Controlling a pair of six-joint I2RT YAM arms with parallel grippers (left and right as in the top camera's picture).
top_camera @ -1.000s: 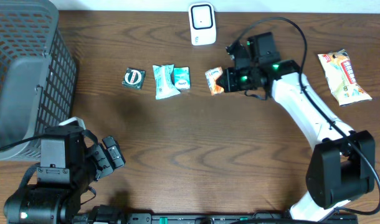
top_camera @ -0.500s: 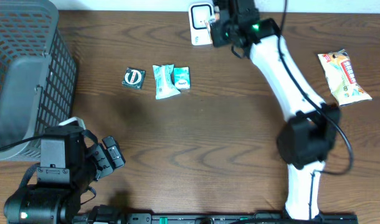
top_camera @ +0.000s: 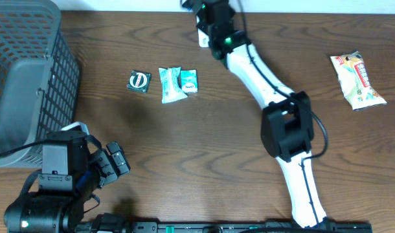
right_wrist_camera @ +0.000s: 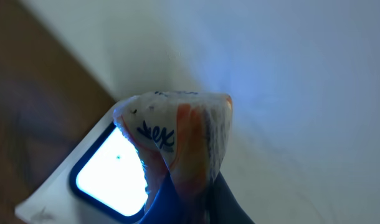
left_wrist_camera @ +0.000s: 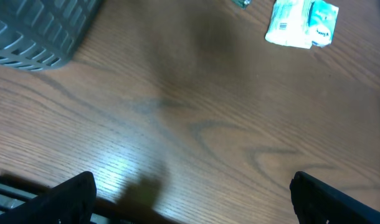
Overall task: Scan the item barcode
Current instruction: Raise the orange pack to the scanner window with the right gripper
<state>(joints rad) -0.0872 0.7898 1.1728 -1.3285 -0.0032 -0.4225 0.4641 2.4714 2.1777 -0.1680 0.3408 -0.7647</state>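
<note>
The wood beside the wet wipes bag is bare. My right gripper will next swing to the right in the overhead view and down to let go of the packet there.
My right gripper (right_wrist_camera: 191,190) is shut on a small orange-and-white packet (right_wrist_camera: 177,134). It holds the packet up just in front of the white scanner (right_wrist_camera: 59,186), next to its lit window (right_wrist_camera: 112,174). From overhead, the right gripper (top_camera: 207,14) reaches over the scanner (top_camera: 203,41) at the table's back edge and covers most of it; the packet is hidden there. My left gripper (top_camera: 114,165) rests open at the front left, over bare wood, and in the left wrist view its fingers (left_wrist_camera: 71,199) stand wide apart with nothing between them.
A black packet (top_camera: 138,81) and two teal packets (top_camera: 171,85) (top_camera: 189,80) lie in a row left of centre. A wet wipes bag (top_camera: 357,80) lies at the far right. A grey mesh basket (top_camera: 22,71) fills the left side. The right arm spans the table's middle.
The right arm has swung left and back, carrying the orange packet from beside the row of packets up to the scanner. The left arm has not moved.
</note>
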